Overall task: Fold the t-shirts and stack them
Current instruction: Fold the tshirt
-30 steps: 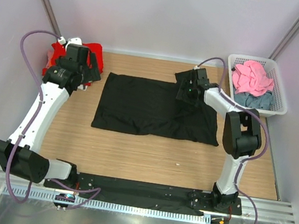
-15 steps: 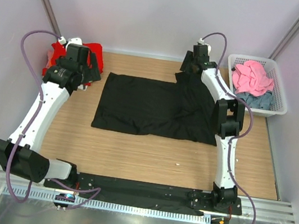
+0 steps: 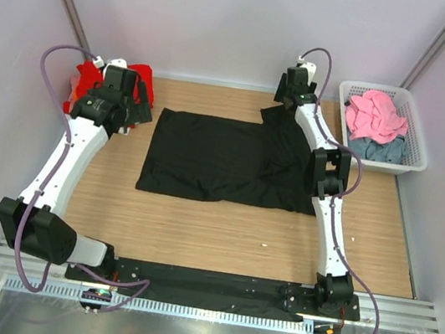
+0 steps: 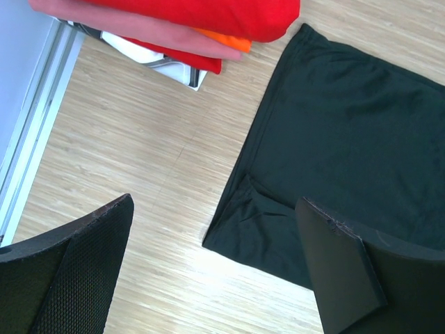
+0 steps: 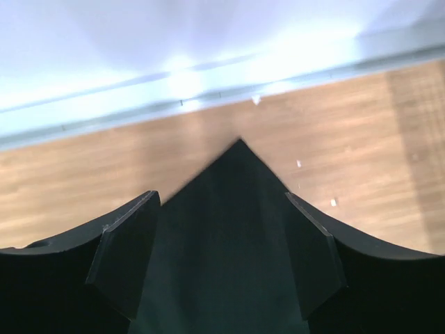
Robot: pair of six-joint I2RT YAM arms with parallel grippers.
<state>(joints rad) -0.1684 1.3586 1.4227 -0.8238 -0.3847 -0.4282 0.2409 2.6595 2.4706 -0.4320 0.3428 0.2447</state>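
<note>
My right gripper lowers onto the t-shirt just short of the corner's point next. The pointed corner of the black t-shirt lies untouched below the gripper's open fingers.
A black t-shirt (image 3: pixel 224 159) lies spread flat in the middle of the table, one pointed corner reaching toward the back wall. My right gripper (image 3: pixel 294 89) hovers over that corner, open. In the right wrist view the black cloth (image 5: pixel 229 229) lies below the gap of the right gripper (image 5: pixel 222 196), untouched by either finger. My left gripper (image 3: pixel 135 106) is open and empty at the shirt's left edge (image 4: pixel 348 125), above bare wood. Behind it is a stack of folded t-shirts (image 3: pixel 92 79): red (image 4: pixel 208 14) on top, with pink (image 4: pixel 139 31), orange (image 4: pixel 229 43) and white (image 4: pixel 167 66) layers beneath.
A white lattice basket (image 3: pixel 413 138) at the back right holds a crumpled pink shirt (image 3: pixel 375 111) over a grey-blue one (image 3: pixel 374 147). The back wall stands close behind my right gripper. A metal rail (image 4: pixel 35 111) runs along the table's left edge.
My right arm has swung from the shirt's right part out to its back corner, and its jaws have narrowed somewhat. The left arm has shifted only slightly.
</note>
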